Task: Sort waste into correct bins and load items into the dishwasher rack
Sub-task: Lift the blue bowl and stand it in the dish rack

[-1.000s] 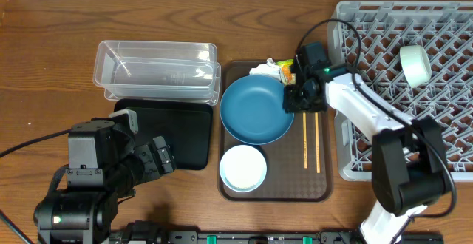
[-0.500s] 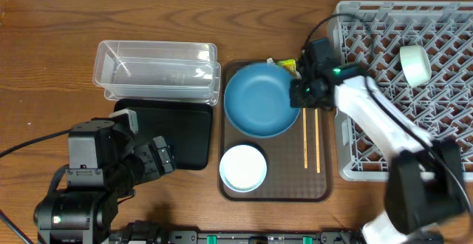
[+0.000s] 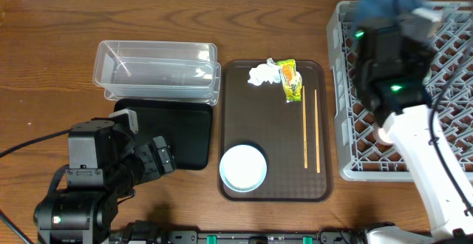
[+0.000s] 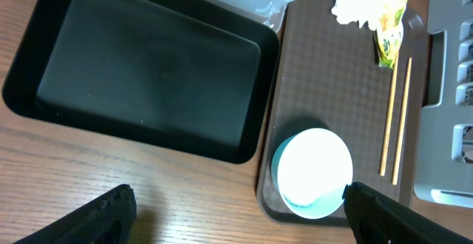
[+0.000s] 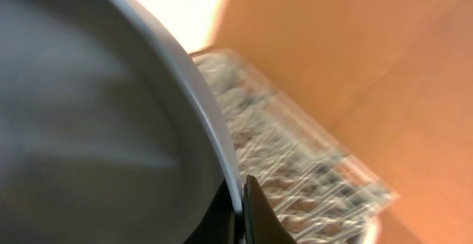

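Observation:
The right gripper swings to the rack's empty wires next, below it and to its right in the overhead view, lowers the blue bowl and releases the bowl's rim.
My right gripper (image 5: 240,200) is shut on the rim of the large blue bowl (image 5: 96,126). In the overhead view it (image 3: 410,15) holds the blurred bowl (image 3: 378,0) high over the far edge of the grey dishwasher rack (image 3: 443,126). The white tissue (image 3: 259,74), the snack wrapper (image 3: 290,80), the chopsticks (image 3: 310,129) and a pale mint bowl (image 3: 243,168) lie on the brown tray (image 3: 273,126). My left gripper (image 4: 236,225) is open and empty above the table, near the black tray (image 4: 148,81) and the mint bowl (image 4: 312,171). The cup is hidden behind the right arm.
The clear tub (image 3: 157,70) stands behind the black tray (image 3: 177,129), left of the brown tray. The right arm reaches over the rack's left half. The left arm's base (image 3: 81,192) fills the front left corner.
The right gripper has lifted the blue bowl off the brown tray and swung it up and right, over the rack. The tissue and wrapper are now uncovered. The left arm has not moved.

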Motion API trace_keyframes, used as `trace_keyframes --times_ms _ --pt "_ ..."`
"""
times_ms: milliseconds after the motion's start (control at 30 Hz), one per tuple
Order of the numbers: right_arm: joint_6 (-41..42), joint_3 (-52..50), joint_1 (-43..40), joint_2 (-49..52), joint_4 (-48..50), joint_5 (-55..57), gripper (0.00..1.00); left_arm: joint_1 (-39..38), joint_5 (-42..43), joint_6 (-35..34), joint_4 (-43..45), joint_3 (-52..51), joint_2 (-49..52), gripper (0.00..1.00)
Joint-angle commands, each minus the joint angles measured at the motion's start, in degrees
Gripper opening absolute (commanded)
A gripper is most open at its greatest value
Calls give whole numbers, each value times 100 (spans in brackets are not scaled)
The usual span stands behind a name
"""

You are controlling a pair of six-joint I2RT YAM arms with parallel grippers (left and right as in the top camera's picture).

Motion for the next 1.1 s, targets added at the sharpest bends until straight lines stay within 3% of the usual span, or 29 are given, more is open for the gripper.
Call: trace_keyframes --times_ms 0,167,367,633,833,1067 --pt "-1014 46 -695 140 590 1320 1 -11 -72 55 -7 48 7 92" --pt "-2374 46 -1499 374 1224 1180 1 -11 -72 55 -7 50 7 92" --pt "-2857 46 -1941 793 1572 1110 1 -11 -72 55 -7 50 7 92" --pt "-5117 46 -2470 1475 3294 1202 1 -11 -72 55 -7 48 7 92" --pt "-5130 46 -2446 1825 3353 1189 2 -11 -74 55 -7 50 7 92" --pt "-5134 46 -1937 2306 3340 1152 10 -11 -74 55 -7 50 7 92"
